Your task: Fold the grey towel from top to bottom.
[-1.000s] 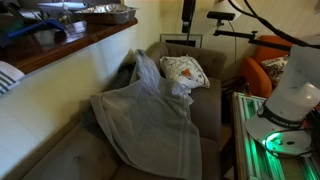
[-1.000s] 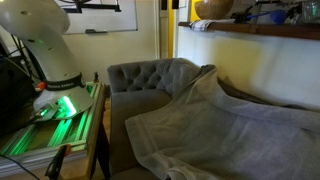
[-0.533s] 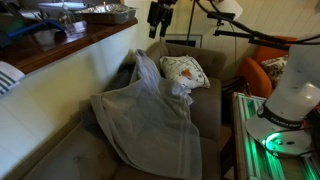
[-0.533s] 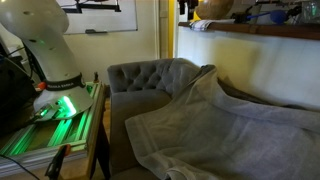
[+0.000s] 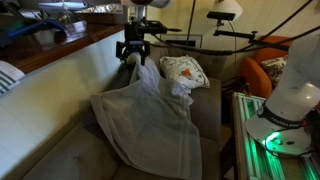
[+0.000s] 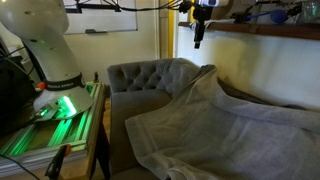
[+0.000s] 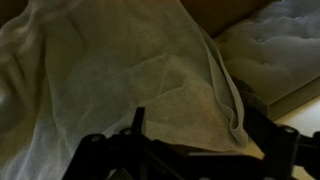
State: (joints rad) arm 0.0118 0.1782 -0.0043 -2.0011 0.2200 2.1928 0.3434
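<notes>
My gripper comes down toward the wall next onto the towel's top corner (image 5: 97, 98) (image 7: 239, 133), below it and nearer the wall, since the corner's folded edge sticks out.
The grey towel (image 5: 150, 120) is a large light grey cloth draped over the sofa seat, its top end propped up against the backrest near the wall. It shows in both exterior views (image 6: 235, 125) and fills the wrist view (image 7: 110, 70). My gripper (image 5: 132, 52) hangs just above the towel's raised top end, jaws spread and empty. In an exterior view it is high near the wall corner (image 6: 199, 32). In the wrist view the gripper (image 7: 200, 120) frames a towel fold; its dark fingers (image 7: 139, 118) sit at the bottom edge.
A white patterned cushion (image 5: 185, 70) leans on the sofa (image 5: 215, 110) beside the towel's top. A wooden ledge (image 5: 70, 45) with trays runs along the wall. An orange chair (image 5: 262, 62) and the robot base (image 5: 290, 100) stand beyond the sofa arm (image 6: 150, 75).
The gripper has come down from the top of the view and moved toward the wall, ending just over the towel's raised top end. The towel has not moved.
</notes>
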